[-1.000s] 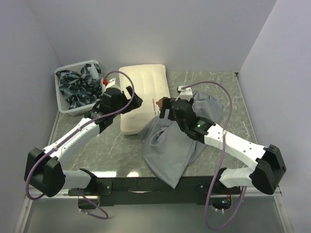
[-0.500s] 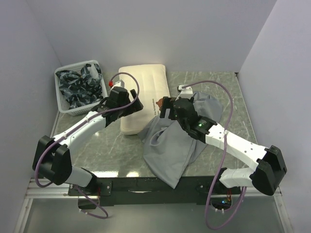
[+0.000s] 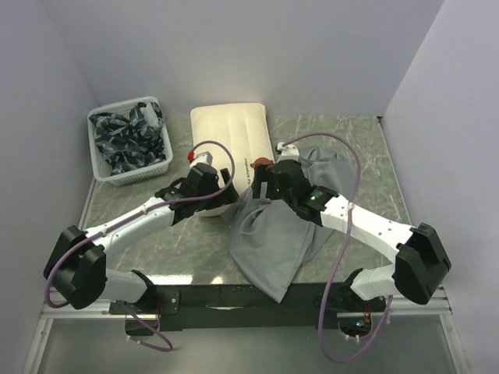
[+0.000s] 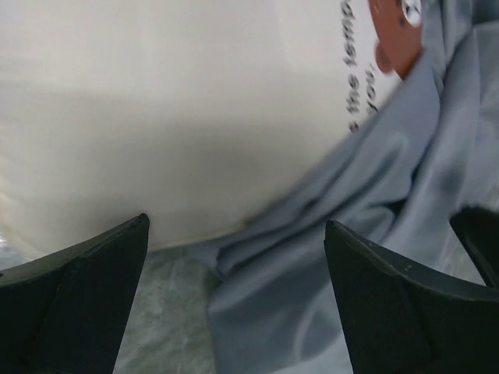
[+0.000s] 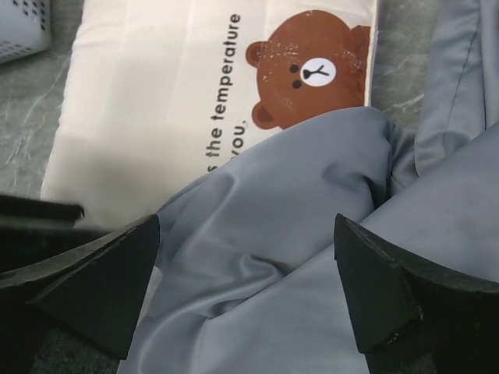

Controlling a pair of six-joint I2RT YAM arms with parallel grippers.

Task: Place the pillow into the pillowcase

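My left gripper will next move back and down onto the pillowcase's side edge (image 3: 235, 227), which is below and back from the gripper, clear of the pillow (image 3: 231, 140).
The cream-white pillow (image 3: 231, 140) lies at the table's back centre, its near end under the edge of the grey pillowcase (image 3: 284, 241). The bear face (image 5: 310, 72) and black text show in the right wrist view. The pillowcase lies crumpled across the middle and near part of the table, also seen in the left wrist view (image 4: 312, 257). My left gripper (image 3: 226, 195) is open and empty, low at the pillow's near corner by the cloth edge. My right gripper (image 3: 261, 181) is open and empty, just above the pillowcase where it overlaps the pillow.
A white basket (image 3: 129, 140) holding dark blue-and-white patterned cloths stands at the back left. Grey walls close in the left, back and right sides. The table's marble top (image 3: 179, 241) shows at the near left.
My left gripper has moved from over the pillow's left side toward me and right, down to its near corner. My right gripper has shifted slightly left over the cloth.
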